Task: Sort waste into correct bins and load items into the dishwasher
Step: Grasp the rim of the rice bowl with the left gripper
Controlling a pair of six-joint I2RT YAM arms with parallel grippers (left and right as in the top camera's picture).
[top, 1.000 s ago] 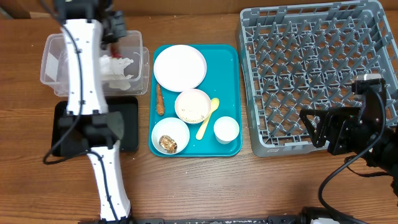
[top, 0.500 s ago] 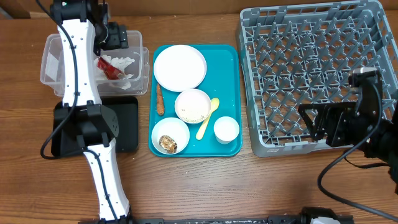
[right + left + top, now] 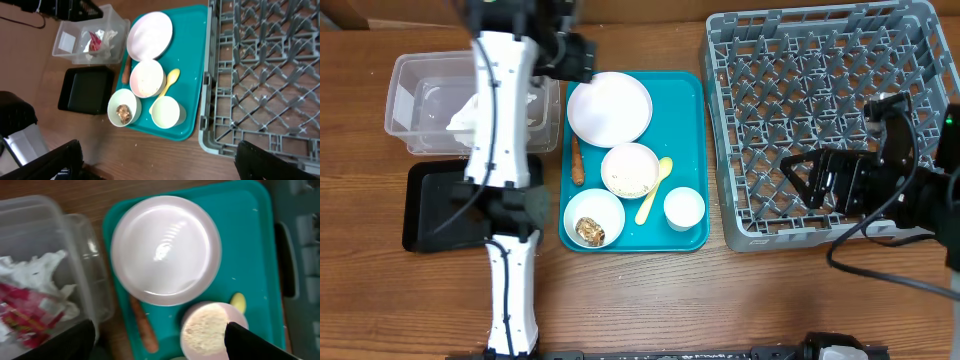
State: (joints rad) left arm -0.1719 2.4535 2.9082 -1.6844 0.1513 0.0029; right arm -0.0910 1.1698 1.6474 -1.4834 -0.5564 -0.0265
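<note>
The rice (image 3: 207,332) leaves the rim of the white-pink bowl bare. My left gripper will next move back past the round plate and down onto the bowl's rim (image 3: 244,320) beside the yellow spoon.
My left gripper (image 3: 160,347) is open and empty, hovering over the teal tray's back left corner, by the round plate (image 3: 165,250). A bowl of rice (image 3: 207,332) lies by its right finger. The red wrapper with tissue (image 3: 25,315) rests in the clear tub (image 3: 420,105). My right gripper (image 3: 802,182) is open and empty over the front of the grey dish rack (image 3: 820,100). On the teal tray also sit a bowl with a brown lump (image 3: 593,218), the small cup (image 3: 684,209) and the yellow spoon (image 3: 654,190).
The teal tray (image 3: 692,120) lies between the bins and the rack. The black tray (image 3: 440,205) sits in front of the tub, partly under my left arm. Bare wooden table runs along the front edge.
My left gripper opened, left the red wrapper in the tub and swung right to the teal tray. My right gripper opened wider and shifted left over the rack.
</note>
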